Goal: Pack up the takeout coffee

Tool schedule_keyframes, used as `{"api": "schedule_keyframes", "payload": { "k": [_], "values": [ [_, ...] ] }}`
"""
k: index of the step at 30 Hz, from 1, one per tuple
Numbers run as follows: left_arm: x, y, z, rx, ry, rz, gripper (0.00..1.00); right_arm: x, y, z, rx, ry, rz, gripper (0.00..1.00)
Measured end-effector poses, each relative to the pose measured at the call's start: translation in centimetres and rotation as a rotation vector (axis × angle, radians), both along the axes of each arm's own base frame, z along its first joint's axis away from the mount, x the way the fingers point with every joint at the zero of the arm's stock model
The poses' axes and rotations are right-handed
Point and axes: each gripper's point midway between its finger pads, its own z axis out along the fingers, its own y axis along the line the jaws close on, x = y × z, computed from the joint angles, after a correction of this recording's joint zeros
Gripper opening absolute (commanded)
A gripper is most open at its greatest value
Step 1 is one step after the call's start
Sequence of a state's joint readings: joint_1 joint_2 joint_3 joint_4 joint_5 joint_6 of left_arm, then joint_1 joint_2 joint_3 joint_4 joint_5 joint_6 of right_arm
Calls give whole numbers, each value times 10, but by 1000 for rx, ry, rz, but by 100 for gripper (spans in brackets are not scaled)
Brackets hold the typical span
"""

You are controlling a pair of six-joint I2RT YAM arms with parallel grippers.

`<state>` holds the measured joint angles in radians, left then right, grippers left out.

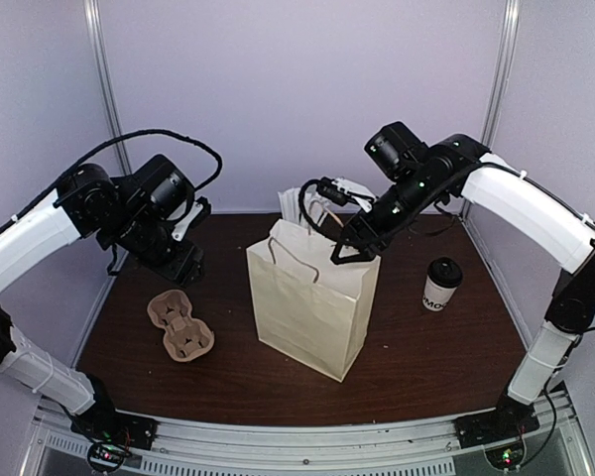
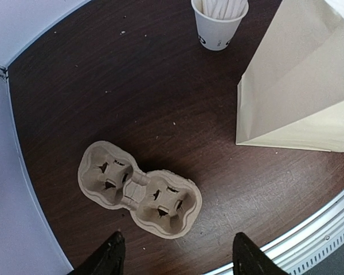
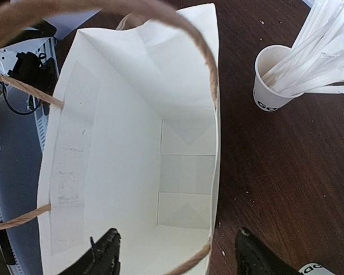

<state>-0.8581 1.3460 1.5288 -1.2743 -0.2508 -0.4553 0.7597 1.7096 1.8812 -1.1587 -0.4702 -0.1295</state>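
Note:
My left gripper is above the tray, which is slanted in its wrist view. It will lower and turn next so its fingers straddle the pulp tray's narrow middle (image 1: 178,324) (image 2: 133,192).
The takeout coffee (image 1: 441,286), a white paper cup with dark letters and a black lid on it, stands upright on the table at the right. A white paper bag (image 1: 312,297) stands open in the middle; its inside (image 3: 132,143) is empty. My right gripper (image 1: 349,250) hovers open over the bag's rim. In the right wrist view this gripper (image 3: 180,258) straddles the bag's side wall and a rope handle, one finger inside and one outside, touching neither. My left gripper (image 1: 186,266) hangs open above the brown pulp tray (image 2: 139,189), and the gripper (image 2: 178,260) holds nothing.
A second white cup (image 3: 272,77) full of white wrapped sticks stands behind the bag. The pulp tray (image 1: 180,325) lies at the front left. The bag's rope handles (image 3: 23,89) arch over its mouth. A metal rail (image 1: 297,436) runs along the table's near edge.

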Motion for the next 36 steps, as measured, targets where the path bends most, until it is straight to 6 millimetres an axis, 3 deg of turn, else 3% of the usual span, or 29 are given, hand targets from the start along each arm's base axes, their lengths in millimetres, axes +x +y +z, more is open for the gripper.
{"api": "schedule_keyframes", "payload": {
  "k": [5,9,15,23,31,36],
  "values": [
    [-1,2,-7,14,12,1,66,-2,-2,5,6,-25,20,75],
    [2,1,-9,8,8,6,65,-2,-3,11,9,-59,39,65],
    [4,-1,-14,6,8,4,62,5,-2,8,-11,-84,46,36],
    [5,11,-52,43,75,24,58,13,2,1,-27,-86,35,2],
    [13,36,-75,28,155,126,54,19,-6,7,-27,-110,30,0],
    [10,51,-105,-22,240,304,57,19,-22,19,-14,-140,14,0]
  ]
}}
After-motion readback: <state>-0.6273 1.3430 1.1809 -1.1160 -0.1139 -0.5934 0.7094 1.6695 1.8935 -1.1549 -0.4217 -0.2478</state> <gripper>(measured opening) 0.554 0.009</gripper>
